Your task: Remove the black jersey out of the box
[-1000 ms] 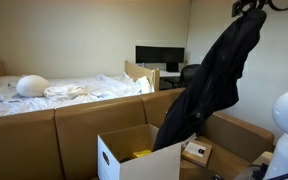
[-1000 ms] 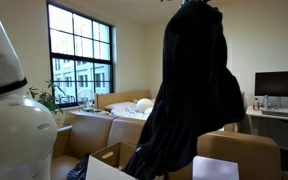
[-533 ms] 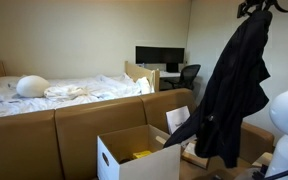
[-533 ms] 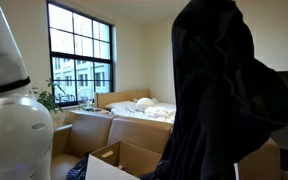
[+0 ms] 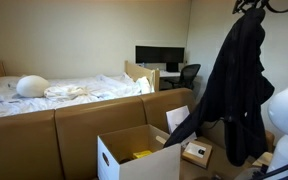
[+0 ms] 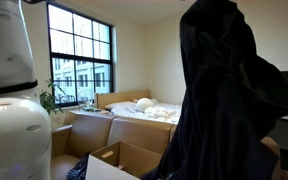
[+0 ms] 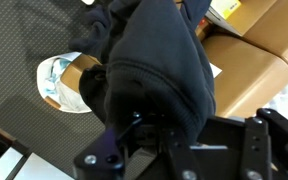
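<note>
The gripper will next move outward, high over the brown sofa seat (image 5: 212,138) beside the small box, to let go of the jersey's top, because that seat is outward of the jersey's top.
The black jersey (image 5: 232,90) hangs long and loose from my gripper (image 5: 252,8) at the top right, its lower end still reaching over the right rim into the white cardboard box (image 5: 119,158). In an exterior view the jersey (image 6: 229,100) fills the right half of the picture, with the box (image 6: 119,160) at the bottom. In the wrist view my gripper (image 7: 149,125) is shut on the bunched black jersey (image 7: 154,55), which hides most of what lies below.
A brown sofa back (image 5: 74,125) runs behind the box. A small box with a label (image 5: 196,152) lies right of the white box. A bed (image 5: 54,92), a desk with monitors (image 5: 159,57) and a window (image 6: 79,55) stand behind. A white bin holding blue and white items lies on a dark mat.
The gripper has carried the jersey to the right, away from the box. The lower end of the jersey still reaches over the right rim into the box opening.
</note>
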Controlling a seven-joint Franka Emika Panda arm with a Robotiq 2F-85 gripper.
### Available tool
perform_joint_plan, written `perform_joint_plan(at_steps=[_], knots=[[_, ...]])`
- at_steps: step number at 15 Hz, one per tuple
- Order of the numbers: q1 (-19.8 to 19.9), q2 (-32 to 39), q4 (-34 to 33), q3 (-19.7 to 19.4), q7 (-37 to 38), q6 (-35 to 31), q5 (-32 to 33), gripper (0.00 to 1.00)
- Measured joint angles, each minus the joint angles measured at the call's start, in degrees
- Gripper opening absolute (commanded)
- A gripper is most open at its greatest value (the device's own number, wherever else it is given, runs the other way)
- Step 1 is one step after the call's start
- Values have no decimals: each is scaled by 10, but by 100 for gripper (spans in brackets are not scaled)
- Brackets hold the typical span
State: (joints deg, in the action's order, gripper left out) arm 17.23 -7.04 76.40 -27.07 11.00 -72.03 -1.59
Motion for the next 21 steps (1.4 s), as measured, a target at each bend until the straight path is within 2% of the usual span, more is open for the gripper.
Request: perform_joint_plan(at_steps=[4, 8, 13, 15, 21], knots=[[49, 90, -107, -36, 43, 34, -156, 0], [94, 174, -223, -70, 129, 58, -315, 0], [191, 250, -330, -87, 241, 73, -470, 0], [214, 268, -355, -86, 258, 73, -494, 0], [226, 310, -415, -83, 290, 77, -505, 0]])
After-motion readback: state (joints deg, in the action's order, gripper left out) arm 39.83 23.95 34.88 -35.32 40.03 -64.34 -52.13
